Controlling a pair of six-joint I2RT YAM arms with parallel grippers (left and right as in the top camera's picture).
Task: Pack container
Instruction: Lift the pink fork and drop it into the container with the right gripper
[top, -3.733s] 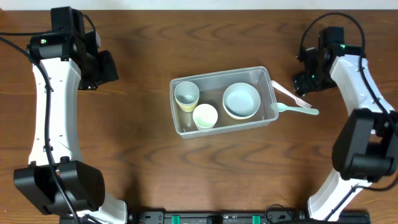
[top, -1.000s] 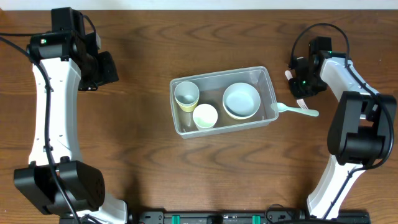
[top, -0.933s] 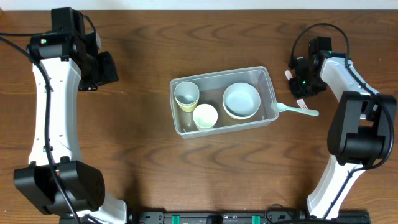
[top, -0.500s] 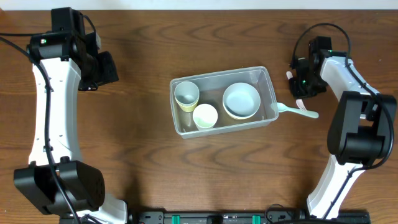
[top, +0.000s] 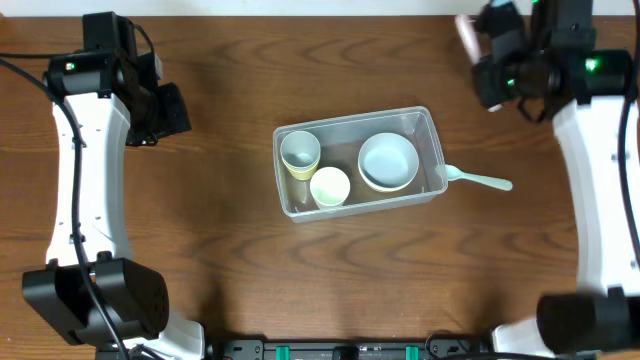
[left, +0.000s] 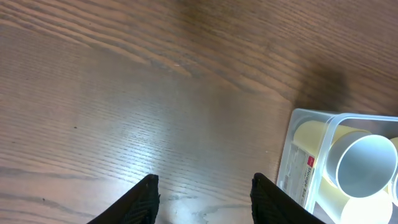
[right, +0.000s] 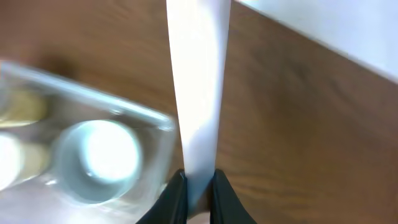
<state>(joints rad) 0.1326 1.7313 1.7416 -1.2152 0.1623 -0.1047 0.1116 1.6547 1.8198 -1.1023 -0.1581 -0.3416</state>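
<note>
The pale pink utensil (top: 465, 34) is hanging outside the bin, so my right gripper should next come back and down over the bin's near side by the bowl to release it.
The container (top: 433, 128), a clear rectangular bin, stands mid-table and holds a pale blue bowl (top: 388, 161) and two cups (top: 300, 152). My right gripper (top: 482, 45) hangs high at the far right, beyond the bin's right end, shut on a pale pink utensil (top: 465, 34). In the right wrist view the utensil's handle (right: 198, 74) runs up from between the shut jaws of the right gripper (right: 199, 182), with the blurred bin (right: 158, 118) below left. My left gripper (left: 204, 186) is open over bare wood, left of the bin (left: 297, 163).
A mint green spoon (top: 482, 181) lies on the table against the bin's right end. The left arm (top: 80, 160) stretches along the left side. The table's far edge (right: 323, 37) lies close behind the right gripper.
The right arm has lifted and swung toward the far edge, carrying the pink utensil off the table. The left arm and the bin have not moved.
</note>
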